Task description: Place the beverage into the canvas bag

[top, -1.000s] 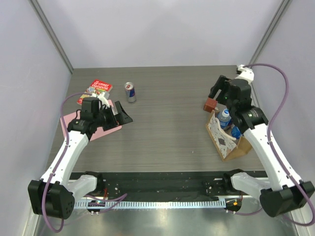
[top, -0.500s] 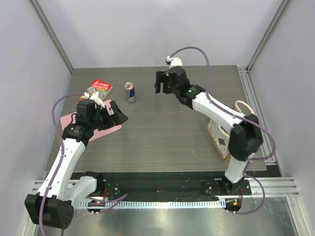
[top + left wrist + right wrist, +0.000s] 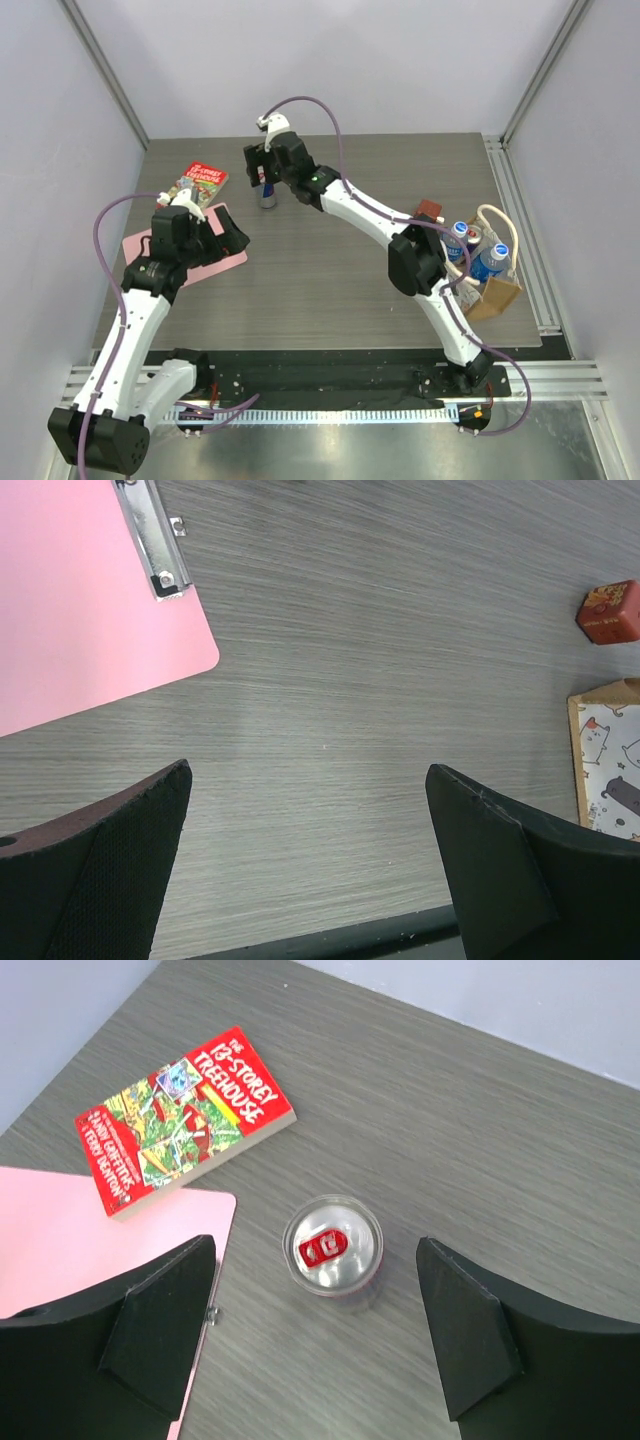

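Note:
The can stands below my right gripper, between my fingers, so next I will lower that gripper with open fingers around the silver can's upper part (image 3: 266, 186) (image 3: 333, 1246).
A silver beverage can (image 3: 267, 196) with a red tab stands upright at the far left of the table; from above it shows in the right wrist view (image 3: 332, 1245). My right gripper (image 3: 263, 168) hovers above it, open and empty, with the can just ahead of the gap between the fingers (image 3: 320, 1335). The tan canvas bag (image 3: 498, 296) with cream rope handles stands at the right edge and holds two water bottles (image 3: 488, 262). Its white printed panel shows in the left wrist view (image 3: 610, 770). My left gripper (image 3: 236, 236) is open and empty over bare table (image 3: 310, 850).
A red paperback book (image 3: 205, 180) lies left of the can, also in the right wrist view (image 3: 185, 1120). A pink clipboard (image 3: 190, 262) lies under my left arm (image 3: 80, 610). A small red cube (image 3: 430, 210) sits near the bag (image 3: 608, 612).
My right arm has swung from the bag at the right all the way across to the far left, ending above the can. My left arm has barely moved.

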You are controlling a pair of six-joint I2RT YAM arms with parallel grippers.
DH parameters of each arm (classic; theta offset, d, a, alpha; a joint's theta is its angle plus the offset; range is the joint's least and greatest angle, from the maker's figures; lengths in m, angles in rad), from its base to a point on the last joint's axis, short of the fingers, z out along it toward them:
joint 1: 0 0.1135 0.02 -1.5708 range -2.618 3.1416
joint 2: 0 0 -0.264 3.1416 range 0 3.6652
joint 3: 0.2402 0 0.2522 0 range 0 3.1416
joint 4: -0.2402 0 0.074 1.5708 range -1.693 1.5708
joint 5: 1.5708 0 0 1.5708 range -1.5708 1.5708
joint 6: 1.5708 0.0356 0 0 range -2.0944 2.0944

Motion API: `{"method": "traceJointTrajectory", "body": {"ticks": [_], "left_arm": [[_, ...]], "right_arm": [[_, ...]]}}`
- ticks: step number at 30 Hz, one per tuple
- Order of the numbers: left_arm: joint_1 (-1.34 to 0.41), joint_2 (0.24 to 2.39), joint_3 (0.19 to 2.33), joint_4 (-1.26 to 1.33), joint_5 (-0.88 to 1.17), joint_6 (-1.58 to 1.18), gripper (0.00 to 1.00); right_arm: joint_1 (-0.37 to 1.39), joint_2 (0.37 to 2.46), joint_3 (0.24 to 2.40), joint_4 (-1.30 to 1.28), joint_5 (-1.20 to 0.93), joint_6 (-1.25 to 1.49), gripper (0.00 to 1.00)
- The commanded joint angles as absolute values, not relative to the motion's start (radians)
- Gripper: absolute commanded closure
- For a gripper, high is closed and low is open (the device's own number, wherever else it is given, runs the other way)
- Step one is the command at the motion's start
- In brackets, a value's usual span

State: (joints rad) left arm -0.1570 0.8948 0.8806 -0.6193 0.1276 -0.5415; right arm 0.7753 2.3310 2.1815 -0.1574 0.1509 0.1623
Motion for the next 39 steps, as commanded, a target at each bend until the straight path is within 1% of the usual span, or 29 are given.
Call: {"method": "traceJointTrajectory", "body": {"ticks": [1, 14, 17, 20, 23, 24, 25, 26, 28, 29, 31, 32, 35, 36, 38, 39], "left_arm": [[-0.160, 0.893, 0.914, -0.609, 0.123, -0.531, 0.00], [-0.160, 0.908, 0.910, -0.594, 0.164, -0.534, 0.00], [-0.160, 0.910, 0.908, -0.592, 0.163, -0.534, 0.00], [-0.160, 0.911, 0.908, -0.592, 0.166, -0.534, 0.00], [-0.158, 0.913, 0.908, -0.591, 0.170, -0.535, 0.00], [-0.160, 0.913, 0.908, -0.591, 0.170, -0.534, 0.00], [-0.158, 0.914, 0.908, -0.591, 0.169, -0.534, 0.00], [-0.158, 0.914, 0.908, -0.589, 0.170, -0.534, 0.00], [-0.158, 0.914, 0.907, -0.589, 0.173, -0.534, 0.00], [-0.158, 0.916, 0.907, -0.589, 0.173, -0.534, 0.00], [-0.158, 0.916, 0.907, -0.589, 0.176, -0.534, 0.00], [-0.156, 0.916, 0.907, -0.588, 0.176, -0.534, 0.00], [-0.158, 0.916, 0.905, -0.586, 0.178, -0.534, 0.00], [-0.156, 0.917, 0.905, -0.587, 0.179, -0.534, 0.00], [-0.158, 0.919, 0.905, -0.586, 0.181, -0.534, 0.00], [-0.158, 0.919, 0.902, -0.586, 0.184, -0.535, 0.00]], "right_arm": [[0.767, 2.373, 2.322, -0.141, 0.126, 0.147, 0.13], [0.792, 2.502, 2.398, -0.158, 0.164, 0.109, 0.13], [0.792, 2.526, 2.410, -0.163, 0.164, 0.106, 0.14], [0.793, 2.543, 2.418, -0.172, 0.158, 0.100, 0.18], [0.793, 2.546, 2.418, -0.186, 0.149, 0.089, 0.29], [0.795, 2.543, 2.418, -0.189, 0.152, 0.086, 0.37], [0.796, 2.537, 2.410, -0.192, 0.155, 0.080, 0.41], [0.796, 2.525, 2.402, -0.190, 0.164, 0.074, 0.48], [0.798, 2.505, 2.378, -0.190, 0.173, 0.058, 0.53], [0.799, 2.476, 2.364, -0.187, 0.178, 0.054, 0.58], [0.799, 2.439, 2.310, -0.181, 0.187, 0.040, 0.61], [0.799, 2.401, 2.287, -0.173, 0.187, 0.035, 0.65], [0.801, 2.321, 2.154, -0.146, 0.201, 0.020, 0.70], [0.802, 2.259, 2.066, -0.134, 0.207, 0.020, 0.71], [0.802, 2.191, 1.967, -0.095, 0.222, 0.021, 0.72], [0.802, 2.125, 1.866, -0.083, 0.229, 0.026, 0.73]]}}
